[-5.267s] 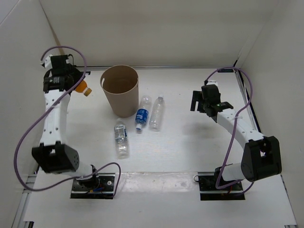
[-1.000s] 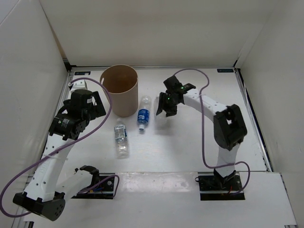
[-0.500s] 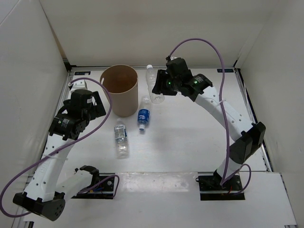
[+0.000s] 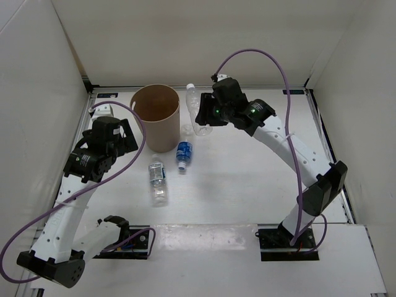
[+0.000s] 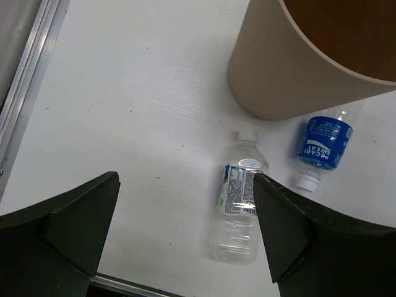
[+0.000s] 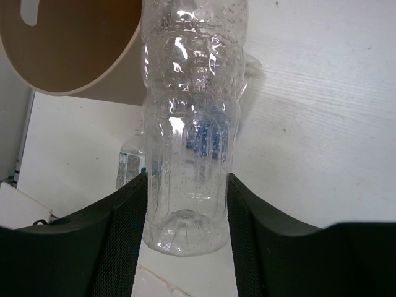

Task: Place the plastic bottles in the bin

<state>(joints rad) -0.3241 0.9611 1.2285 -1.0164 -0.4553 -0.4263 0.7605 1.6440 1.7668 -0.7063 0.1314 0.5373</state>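
Observation:
My right gripper should next move up over the bin's opening, to its left in the top view, and release. The bottle is still outside the bin's rim.
My right gripper is shut on a plain clear plastic bottle, held in the air just right of the tan bin. In the right wrist view that bottle stands between the fingers of the right gripper, with the bin's rim at the upper left. A blue-labelled bottle and a small-labelled bottle lie on the table in front of the bin. The left gripper hangs open and empty left of them. The left wrist view shows the left gripper, the small-labelled bottle, the blue-labelled bottle and the bin.
White walls enclose the table on three sides. A metal rail runs along the left edge. Purple cables loop off both arms. A small black plate sits at the back left.
The right arm has lifted the plain bottle off the table and carried it up and left, close to the bin's rim. The left arm has not moved in the last second.

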